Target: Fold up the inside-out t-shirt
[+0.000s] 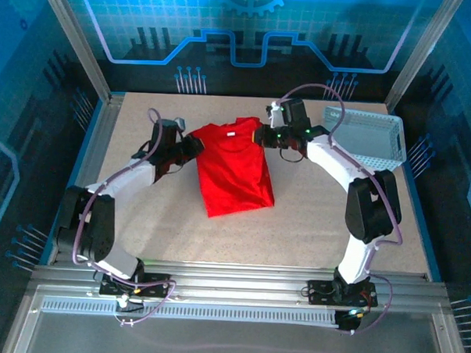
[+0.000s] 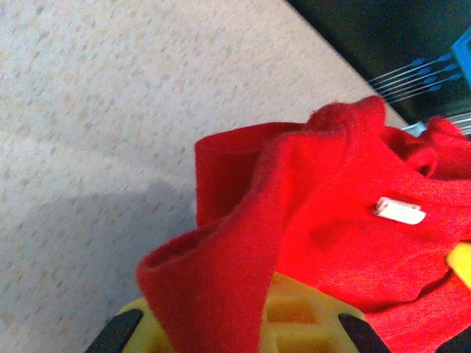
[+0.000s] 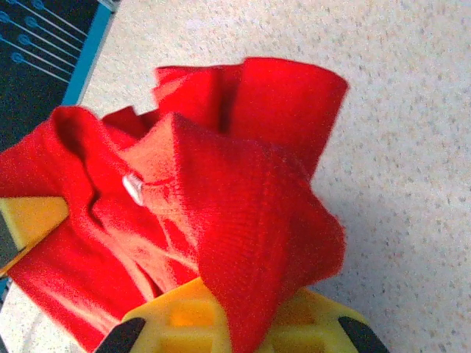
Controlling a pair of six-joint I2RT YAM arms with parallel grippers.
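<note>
My right gripper has a pinched corner to fold. It should first carry that corner back toward the shirt's hem point(image 1: 254, 206), then bring it down to release.
The inside-out t-shirt point(image 1: 234, 169) is bright red and lies mostly smooth in a tall rectangle on the middle of the table, its small white neck label point(image 1: 231, 134) near the top. My left gripper point(image 1: 193, 145) is shut on the cloth at the shirt's upper left corner. My right gripper point(image 1: 262, 136) is shut on the upper right corner. In the left wrist view a fold of the t-shirt point(image 2: 221, 279) runs down between the yellow fingers point(image 2: 294, 312), with the label point(image 2: 398, 211) to the right. The right wrist view has a cloth fold point(image 3: 250, 243) pinched between yellow fingers point(image 3: 184, 316), label point(image 3: 135, 188) at left.
A white plastic mesh basket point(image 1: 368, 137) stands at the back right of the speckled table point(image 1: 311, 227), close to the right arm's elbow. Metal frame rails point(image 1: 96, 139) border the table on the left and near sides.
</note>
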